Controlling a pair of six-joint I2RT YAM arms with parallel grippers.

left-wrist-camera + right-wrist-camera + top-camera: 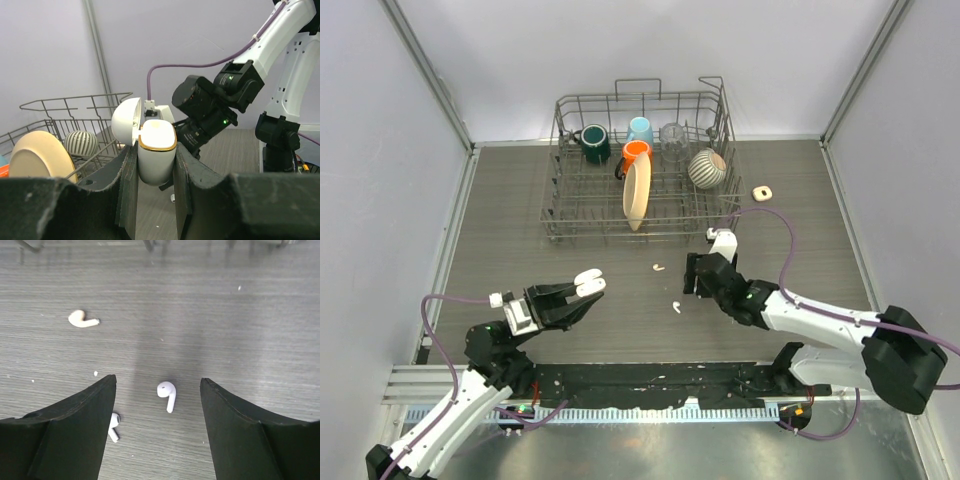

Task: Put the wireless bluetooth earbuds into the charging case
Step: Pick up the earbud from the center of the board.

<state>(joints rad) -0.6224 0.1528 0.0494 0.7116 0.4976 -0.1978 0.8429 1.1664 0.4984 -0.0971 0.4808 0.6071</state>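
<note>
Next, with one white earbud below, between my open fingers in the right wrist view, my right gripper comes down onto its round head [165, 389] and closes.
My left gripper [578, 292] is shut on the white charging case [590, 284] and holds it above the table with its lid open. In the left wrist view the case [156, 160] sits upright between the fingers, lid [125, 120] swung back. My right gripper [690, 276] is open and low over the table. In the right wrist view one white earbud [167, 393] lies between its fingers. A second [114, 426] is half hidden by the left finger. A beige-tinted bud [82, 319] lies farther off. The top view shows two buds [658, 267] [676, 307].
A wire dish rack [560, 215] with mugs, a striped bowl and a cream-coloured plate stands at the back. A beige-tinted case [762, 192] lies to its right. The right arm [210, 107] is to the right of the held case.
</note>
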